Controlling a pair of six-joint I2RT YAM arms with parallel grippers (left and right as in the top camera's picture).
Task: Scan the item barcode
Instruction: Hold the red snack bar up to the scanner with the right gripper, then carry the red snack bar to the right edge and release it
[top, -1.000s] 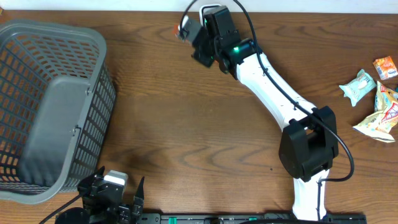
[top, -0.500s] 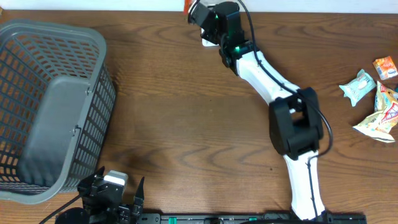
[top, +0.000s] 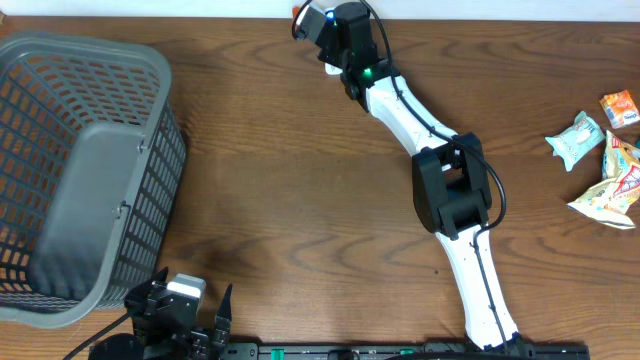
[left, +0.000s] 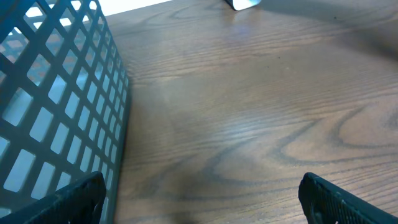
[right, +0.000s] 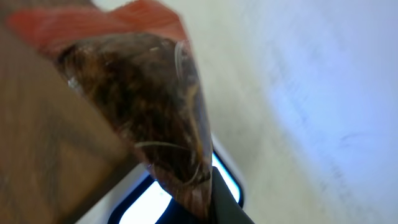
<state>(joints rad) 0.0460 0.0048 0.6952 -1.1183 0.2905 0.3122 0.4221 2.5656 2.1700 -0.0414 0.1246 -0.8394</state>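
My right gripper swings to the right in the overhead view to the bare wood between the blue and orange packets next and releases there.
The item is a clear snack packet (right: 146, 93) with brown contents and a red top edge. My right gripper (right: 208, 202) is shut on its lower corner and holds it up. Just under the packet lies a white-rimmed bright window (right: 140, 202). In the overhead view the right gripper (top: 318, 22) reaches to the table's far edge at top centre, and only a red bit of the packet (top: 299, 12) shows beside it. No barcode is readable. My left gripper (left: 199, 214) stands open well above bare wood, and in the overhead view the left gripper (top: 190, 320) sits at the near left.
A grey mesh basket (top: 90, 150) fills the left side, and its wall (left: 50, 93) stands close to my left fingers. Several snack packets (top: 600, 150) lie at the right edge. A pale object (left: 244, 4) sits at the far edge of the table.
The right arm has stretched farther toward the far table edge, carrying the packet down. The left arm has stayed still.
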